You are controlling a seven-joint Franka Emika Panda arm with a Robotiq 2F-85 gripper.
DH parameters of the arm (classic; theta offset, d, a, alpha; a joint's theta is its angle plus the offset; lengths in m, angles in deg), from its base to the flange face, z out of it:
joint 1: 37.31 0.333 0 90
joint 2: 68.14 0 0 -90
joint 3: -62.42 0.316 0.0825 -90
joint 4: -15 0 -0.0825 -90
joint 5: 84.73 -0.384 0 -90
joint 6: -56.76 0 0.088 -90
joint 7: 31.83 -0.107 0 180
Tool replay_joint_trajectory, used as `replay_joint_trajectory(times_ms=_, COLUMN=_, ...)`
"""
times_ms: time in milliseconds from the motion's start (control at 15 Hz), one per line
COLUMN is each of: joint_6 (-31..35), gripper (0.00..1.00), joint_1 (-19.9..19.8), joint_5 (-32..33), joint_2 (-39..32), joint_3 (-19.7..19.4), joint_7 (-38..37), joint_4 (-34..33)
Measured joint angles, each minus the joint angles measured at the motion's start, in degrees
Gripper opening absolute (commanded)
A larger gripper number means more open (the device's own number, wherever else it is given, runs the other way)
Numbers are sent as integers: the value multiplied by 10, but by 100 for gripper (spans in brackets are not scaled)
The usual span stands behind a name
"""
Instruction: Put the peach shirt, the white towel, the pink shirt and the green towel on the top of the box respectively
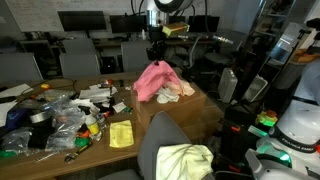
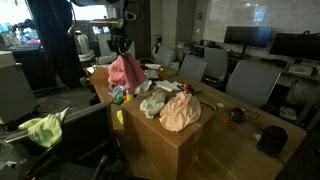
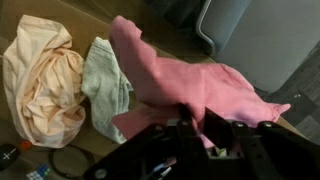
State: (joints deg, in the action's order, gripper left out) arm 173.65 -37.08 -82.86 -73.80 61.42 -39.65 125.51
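Observation:
The gripper shifts across the box (image 2: 160, 150) toward the peach shirt next and opens, since the pink shirt (image 2: 126, 74) hangs to one side of the white towel.
My gripper (image 3: 190, 125) is shut on the rose-pink shirt (image 3: 180, 75), with a fold of it pinched between the jaws. In both exterior views the pink shirt (image 1: 152, 80) (image 2: 125, 72) hangs from the gripper (image 1: 157, 52) (image 2: 122, 46), and its lower part reaches the top of the brown cardboard box (image 2: 160, 150) (image 1: 195, 118). The peach shirt (image 2: 181, 111) (image 3: 40, 85) lies crumpled on the box top. Between it and the pink shirt lies the white towel (image 2: 155, 101) (image 3: 105, 85). The pale green towel (image 1: 186, 161) (image 2: 42, 128) is draped over a chair beside the box.
A wooden table (image 1: 60, 165) next to the box carries clutter and a flat yellow square cloth (image 1: 121, 134). Office chairs (image 2: 250, 80) and desks stand behind. A grey chair back (image 3: 255, 40) is close to the box in the wrist view.

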Motion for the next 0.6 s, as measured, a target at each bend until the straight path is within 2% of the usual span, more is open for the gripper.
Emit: replay_joint_trajectory(times_ms=600, joint_6=-45, gripper=4, joint_1=-87, joint_5=-86, joint_2=-41, joint_3=-65, joint_7=1, joint_4=-81)
